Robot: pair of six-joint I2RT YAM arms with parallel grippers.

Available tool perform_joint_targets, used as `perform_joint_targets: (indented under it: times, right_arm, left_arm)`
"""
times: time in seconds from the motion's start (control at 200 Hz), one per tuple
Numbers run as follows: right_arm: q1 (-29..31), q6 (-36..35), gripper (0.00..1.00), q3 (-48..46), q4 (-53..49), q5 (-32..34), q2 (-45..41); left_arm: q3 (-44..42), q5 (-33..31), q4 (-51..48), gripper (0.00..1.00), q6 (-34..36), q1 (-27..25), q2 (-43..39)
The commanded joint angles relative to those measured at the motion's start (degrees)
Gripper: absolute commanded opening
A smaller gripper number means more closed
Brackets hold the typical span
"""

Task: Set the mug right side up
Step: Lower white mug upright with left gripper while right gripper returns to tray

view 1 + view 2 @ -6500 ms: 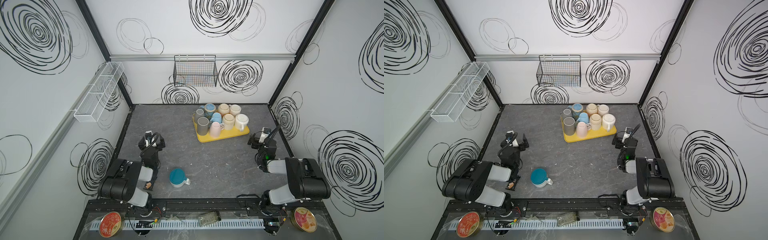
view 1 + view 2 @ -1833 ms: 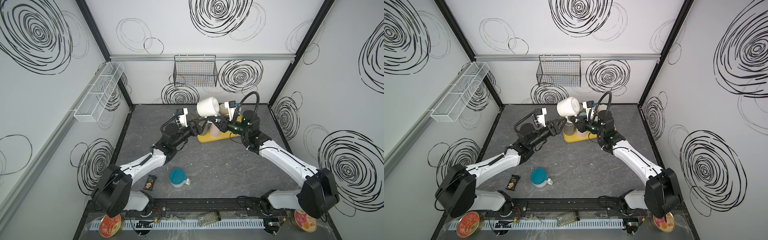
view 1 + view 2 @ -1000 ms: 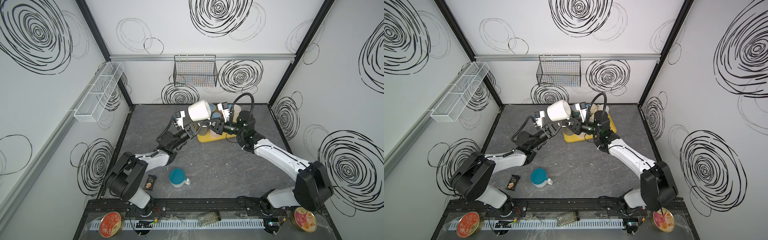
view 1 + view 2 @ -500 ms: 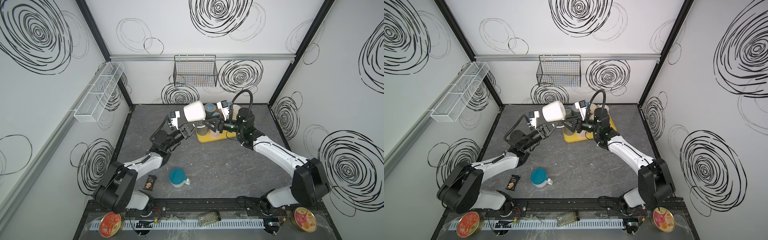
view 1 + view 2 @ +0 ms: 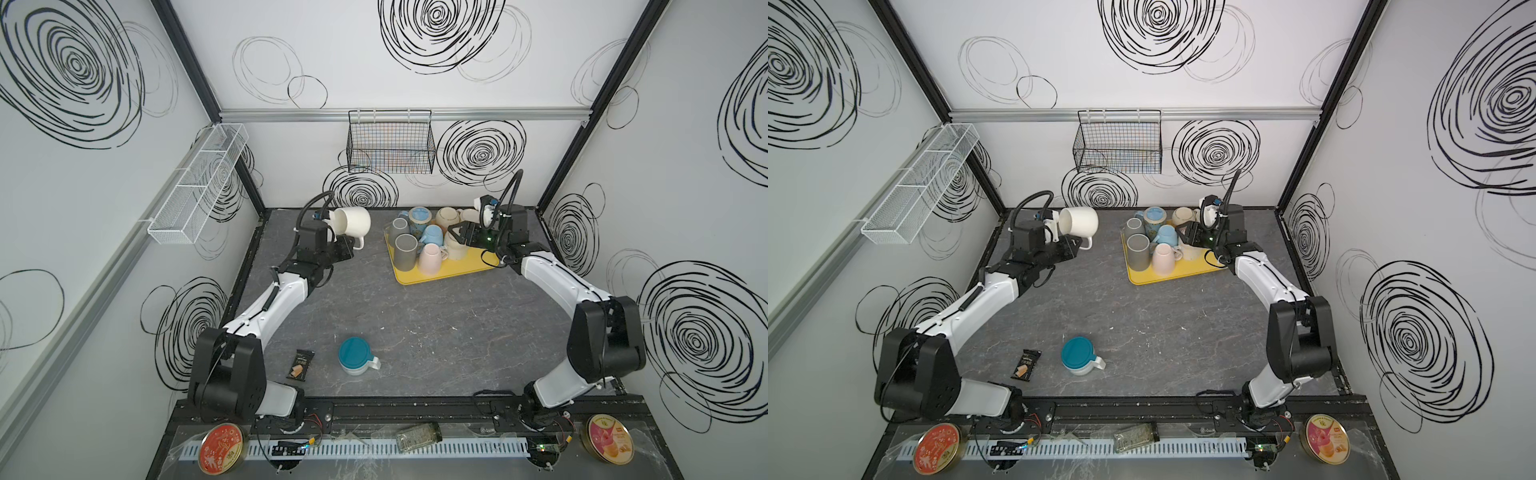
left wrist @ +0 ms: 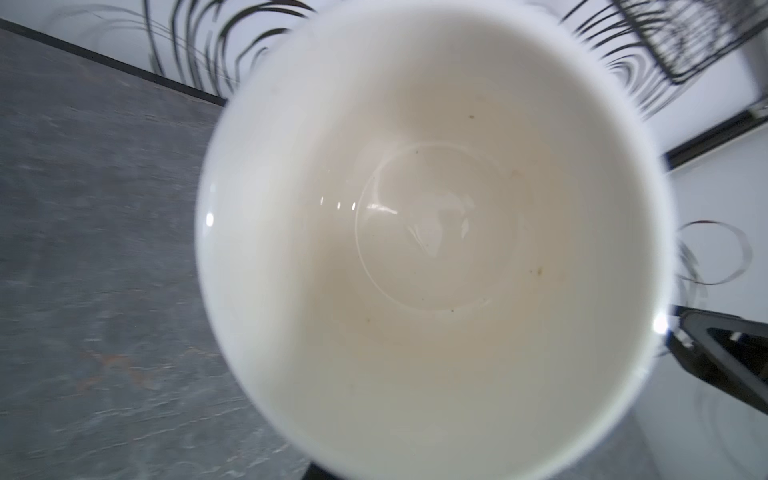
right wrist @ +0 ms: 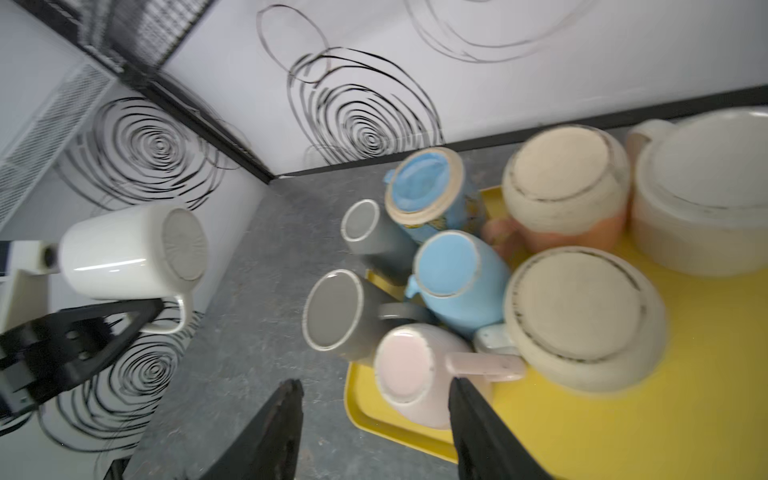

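Observation:
Next, my left gripper tips down, lowering the mug base-first onto the tabletop by the back wall to release, as that's below and outward of it.
The white mug (image 5: 353, 222) (image 5: 1079, 222) hangs on its side above the table's back left, base toward the tray. My left gripper (image 5: 347, 249) (image 5: 1071, 247) is shut on its handle. In the left wrist view the mug's empty inside (image 6: 432, 232) fills the frame, with one dark finger (image 6: 727, 361) at the rim. The right wrist view shows the mug (image 7: 133, 253) side-on, its handle pinched by the left fingers (image 7: 83, 332). My right gripper (image 5: 459, 235) (image 5: 1187, 232) (image 7: 374, 415) stands open and empty over the tray's right part.
The yellow tray (image 5: 440, 274) at the back right carries several upside-down mugs in grey, blue, pink and cream. A teal-lidded cup (image 5: 355, 355) and a dark snack packet (image 5: 300, 365) lie near the front. A black wire basket (image 5: 390, 143) hangs on the back wall.
The right gripper let go of the mug, opened and drew back over the tray. The left arm carried the mug leftward and lower, still on its side.

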Motion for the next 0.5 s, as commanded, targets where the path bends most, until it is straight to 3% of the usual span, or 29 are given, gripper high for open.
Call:
perform_joint_targets:
  times: [0.0, 0.265, 0.495]
  right_arm:
    - [0.47, -2.41, 0.55, 3.08, -5.28, 3.73, 4.46]
    - [2.18, -7.59, 0.5, 13.86, -12.92, 8.5, 14.77]
    - [4.3, -9.01, 0.46, 19.66, -15.93, 8.92, 20.97]
  left_arm:
    - [7.49, -8.04, -6.81, 0.0, 12.66, 1.98, 4.14]
    - [26.84, -17.08, -16.43, 0.0, 22.6, 3.04, 23.64]
    - [49.13, -17.75, -29.65, 0.0, 24.91, 4.13, 42.65]
